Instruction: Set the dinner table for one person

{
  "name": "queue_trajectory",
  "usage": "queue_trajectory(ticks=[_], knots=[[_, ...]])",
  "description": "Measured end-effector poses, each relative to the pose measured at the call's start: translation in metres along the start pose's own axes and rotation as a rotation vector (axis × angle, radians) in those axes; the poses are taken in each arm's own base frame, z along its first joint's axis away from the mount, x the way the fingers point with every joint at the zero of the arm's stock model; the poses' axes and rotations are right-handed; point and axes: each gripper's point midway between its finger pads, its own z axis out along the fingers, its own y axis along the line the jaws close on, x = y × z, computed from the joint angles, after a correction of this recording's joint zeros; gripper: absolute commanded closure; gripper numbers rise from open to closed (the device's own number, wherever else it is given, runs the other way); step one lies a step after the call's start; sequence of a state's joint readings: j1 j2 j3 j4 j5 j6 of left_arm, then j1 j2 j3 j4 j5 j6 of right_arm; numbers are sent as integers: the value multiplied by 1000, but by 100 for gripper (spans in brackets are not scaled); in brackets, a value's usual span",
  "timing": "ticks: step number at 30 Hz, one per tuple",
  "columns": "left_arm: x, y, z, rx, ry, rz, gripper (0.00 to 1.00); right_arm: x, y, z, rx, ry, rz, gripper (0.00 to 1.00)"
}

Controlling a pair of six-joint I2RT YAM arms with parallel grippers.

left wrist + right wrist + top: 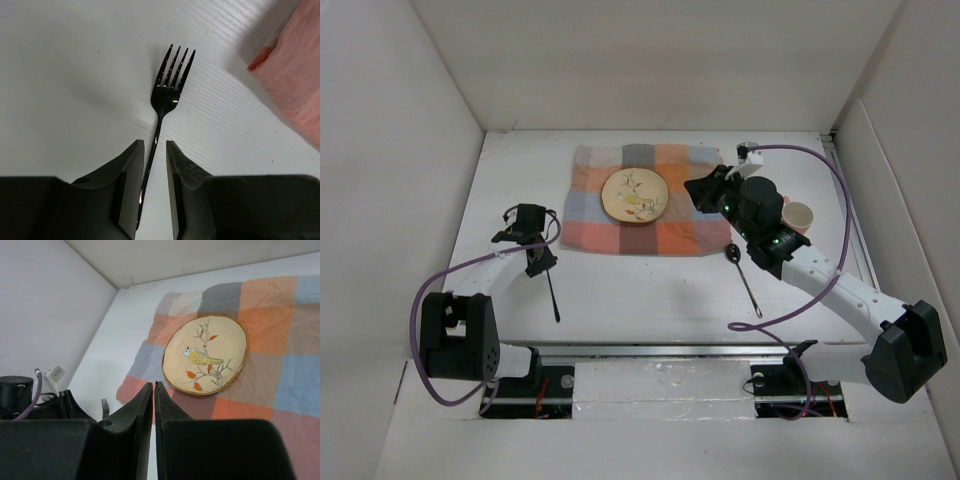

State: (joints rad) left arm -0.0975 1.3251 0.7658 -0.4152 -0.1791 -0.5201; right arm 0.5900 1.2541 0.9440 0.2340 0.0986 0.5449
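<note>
Next, my left gripper lowers onto the tine-side half of the black fork's handle [549, 274] [154, 141] and closes, since that handle lies below the gripper, between its open fingers.
A black fork [170, 85] lies flat on the white dinner table [640, 300], left of the checked cloth [680, 225]; it also shows in the top view [553, 298]. My left gripper [155, 145] sits low over it, jaws narrowly open astride the handle, with a gap on the right side. My right gripper [154, 385] is shut and empty, hovering over the cloth's right edge [695, 190] beside the bird-painted plate [635, 196]. The plate [205, 355] rests on the cloth's middle. A black spoon [744, 275] lies right of the cloth.
A pink cup [798, 215] stands at the right, behind my right arm. White walls enclose the table on the left, back and right. A corner of the cloth [295, 75] shows in the left wrist view. Purple cables loop from both arms.
</note>
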Motion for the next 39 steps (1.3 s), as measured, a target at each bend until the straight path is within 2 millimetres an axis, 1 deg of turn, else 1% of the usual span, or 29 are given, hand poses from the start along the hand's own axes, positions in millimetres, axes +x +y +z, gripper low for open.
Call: queue_trajectory(ticks=[3,7,12,17,18,19,20,22,27,29,32,34,35,37,39], knots=[[8,1,9,-16,37,13,79,-3,-3,-1,12,-8,-21,89],[21,3,21,-38,99,38,73,3,-9,-1,28,13,-49,89],[23,1,24,-25,105,48,74,5,-12,1,26,22,-73,89],[20,-2,29,-23,107,60,87,4,-12,1,23,22,-86,88],[19,-3,29,-21,104,62,97,3,-12,2,23,20,-88,88],[19,-3,29,-19,104,64,97,2,-13,1,25,17,-94,88],[18,-4,29,-16,103,64,100,0,-14,1,25,15,-98,87],[17,-6,30,-9,100,65,100,-6,-17,-2,32,4,-104,87],[17,-7,29,-3,97,66,100,-33,-34,-10,72,-56,-108,86],[17,-6,28,-2,97,66,100,-40,-41,-11,89,-72,-105,86],[12,-7,19,10,75,64,100,-41,-50,-10,104,-71,-103,85],[3,-9,7,39,31,61,100,-34,-55,-9,108,-57,-102,85],[-4,-13,-2,60,-1,60,100,-29,-58,-9,111,-46,-99,85],[-26,-24,-25,110,-77,67,100,-14,-65,-7,119,-11,-97,85],[-56,-48,-51,187,-156,80,100,0,-72,-6,128,23,-94,85]])
